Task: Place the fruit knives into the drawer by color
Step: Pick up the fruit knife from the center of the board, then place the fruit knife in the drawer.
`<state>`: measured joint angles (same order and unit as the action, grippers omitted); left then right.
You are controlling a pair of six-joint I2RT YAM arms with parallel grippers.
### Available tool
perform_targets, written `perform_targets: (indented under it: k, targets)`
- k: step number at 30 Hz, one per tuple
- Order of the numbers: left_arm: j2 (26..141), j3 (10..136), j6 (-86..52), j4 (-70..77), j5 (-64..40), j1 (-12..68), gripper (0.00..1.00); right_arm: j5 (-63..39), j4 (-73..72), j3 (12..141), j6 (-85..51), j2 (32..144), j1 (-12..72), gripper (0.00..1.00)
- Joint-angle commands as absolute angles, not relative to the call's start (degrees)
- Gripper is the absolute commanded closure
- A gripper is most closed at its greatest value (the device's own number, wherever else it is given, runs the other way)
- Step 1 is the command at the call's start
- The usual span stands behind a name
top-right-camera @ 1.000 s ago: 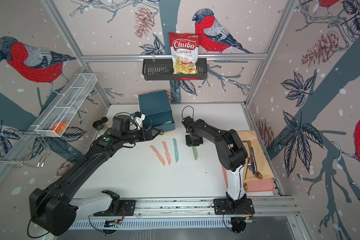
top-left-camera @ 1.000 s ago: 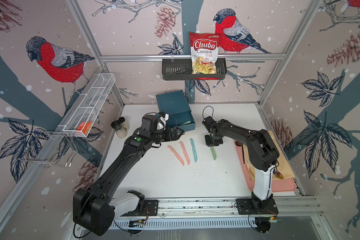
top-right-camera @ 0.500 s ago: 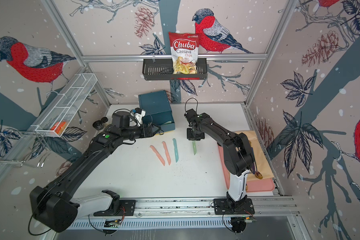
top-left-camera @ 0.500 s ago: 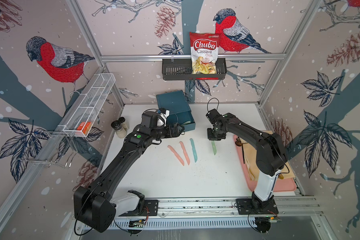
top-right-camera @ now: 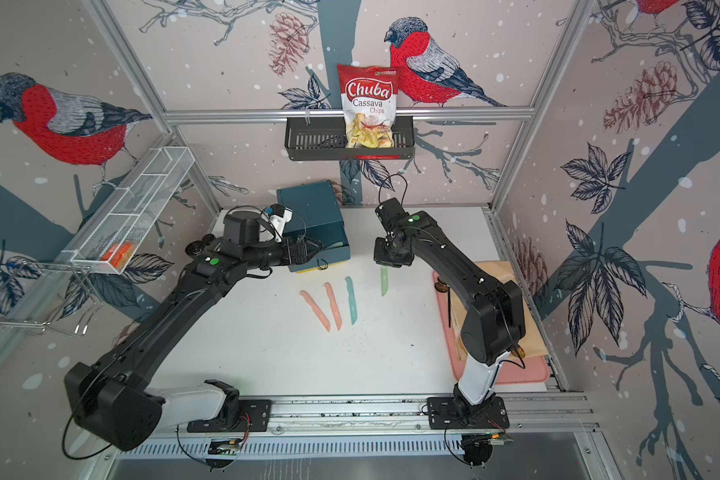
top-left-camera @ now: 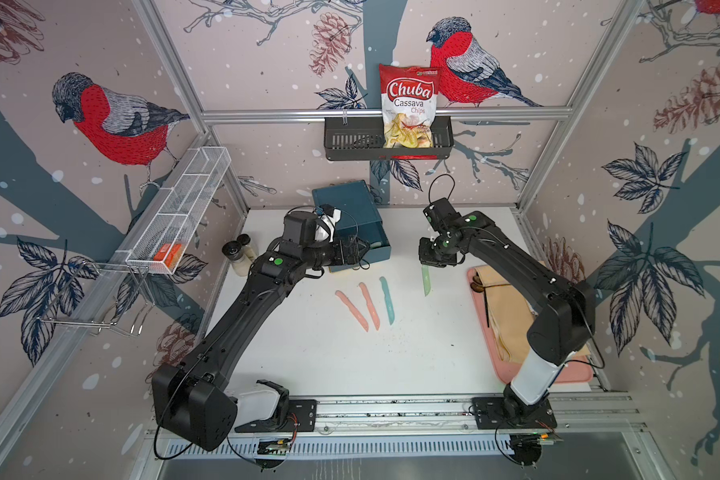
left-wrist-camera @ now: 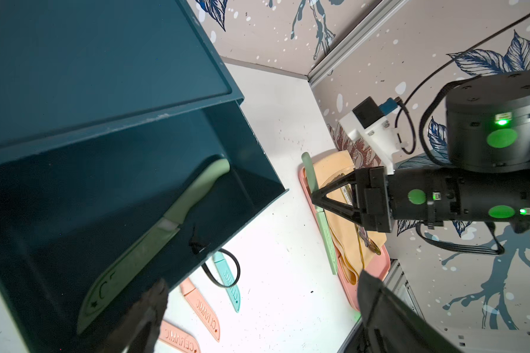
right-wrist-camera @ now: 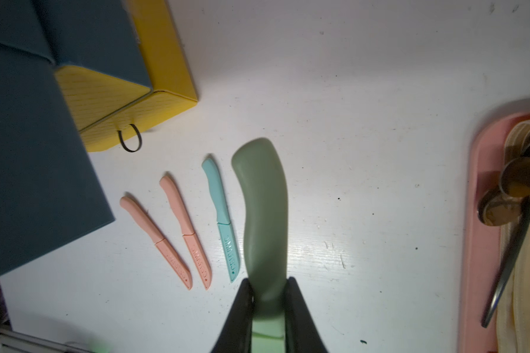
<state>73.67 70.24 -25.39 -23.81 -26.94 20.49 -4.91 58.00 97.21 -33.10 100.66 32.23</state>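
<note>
My right gripper should turn toward the chest next, carry its green knife over the open top drawer (top-right-camera: 329,235) and let go of it there, because another green knife is inside that drawer.
The dark teal drawer chest (top-left-camera: 346,203) stands at the back of the table, and its top teal drawer (left-wrist-camera: 251,171) is pulled out. One light green knife (left-wrist-camera: 153,238) lies inside it. My left gripper (top-left-camera: 360,253) hovers open at the drawer's front, holding nothing. To the right of the drawer, my right gripper (right-wrist-camera: 268,293) is shut on the second green knife (right-wrist-camera: 265,214), which hangs above the table (top-left-camera: 426,282). Two salmon-pink knives (top-left-camera: 352,309) (top-left-camera: 369,305) and a teal-blue knife (top-left-camera: 387,299) lie side by side on the white table in front of the chest.
A pink tray (top-left-camera: 574,374) with a beige cloth and metal cutlery lies under the right arm. Two small shakers (top-left-camera: 238,253) stand left of the chest. A black wall basket (top-left-camera: 350,143) holds a chips bag (top-left-camera: 408,108). A white wire rack (top-left-camera: 179,208) hangs on the left wall.
My right gripper has carried the green knife up off the table and a little toward the back. The left gripper edged slightly toward the open drawer.
</note>
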Motion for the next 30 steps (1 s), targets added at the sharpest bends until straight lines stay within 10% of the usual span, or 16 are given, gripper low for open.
perform_targets:
  k: [1, 17, 30]
  targets:
    - [74.1, 71.9, -24.0, -24.3, -27.3, 19.7, 0.02, -9.5, 60.1, 100.2, -36.0, 99.8, 32.2, 1.0]
    - [77.2, 79.9, -19.6, -28.8, -28.5, 14.8, 0.02, -31.6, 50.2, 108.4, -54.7, 99.8, 32.7, 1.0]
    - [81.2, 85.4, -17.4, -30.1, -27.0, 14.6, 0.02, -43.8, 6.9, 89.4, -94.6, 95.9, 34.9, 1.0]
